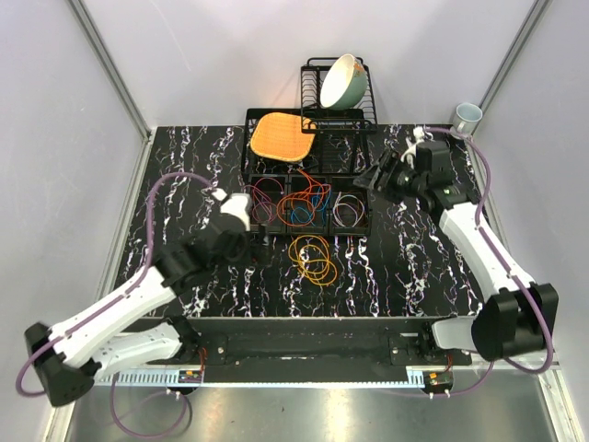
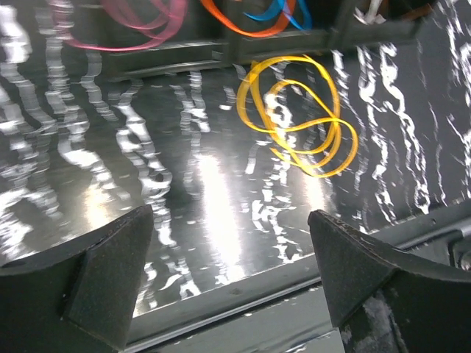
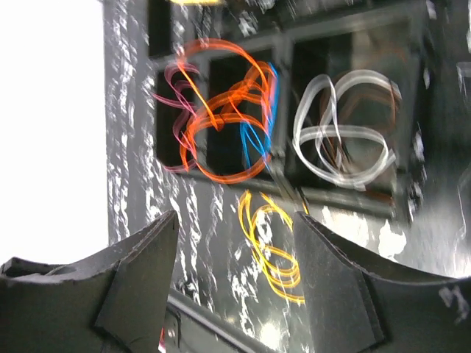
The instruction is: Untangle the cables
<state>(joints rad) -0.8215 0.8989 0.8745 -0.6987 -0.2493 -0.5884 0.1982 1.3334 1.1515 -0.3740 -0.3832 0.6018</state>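
I will move my left gripper across next, and turn and lower it to the crossing parts of the yellow coil (image 2: pixel 298 118).
A loose coil of yellow-orange cable (image 1: pixel 315 257) lies on the marble table in front of a black divided tray (image 1: pixel 306 204). The tray holds purple loops (image 1: pixel 260 200) on the left, tangled orange, red and blue loops (image 1: pixel 305 201) in the middle and white loops (image 1: pixel 349 211) on the right. My left gripper (image 1: pixel 259 241) is open and empty, just left of the yellow coil (image 2: pixel 298 118). My right gripper (image 1: pixel 368 179) is open and empty, above the tray's right end. The right wrist view shows the orange tangle (image 3: pixel 224 121), the white loops (image 3: pixel 342 136) and the yellow coil (image 3: pixel 271 246).
A black dish rack (image 1: pixel 339 92) with a pale green bowl (image 1: pixel 343 79) stands at the back. An orange square mat (image 1: pixel 281 135) rests on a black frame behind the tray. A light mug (image 1: pixel 467 117) stands at the back right corner. Grey walls close in both sides.
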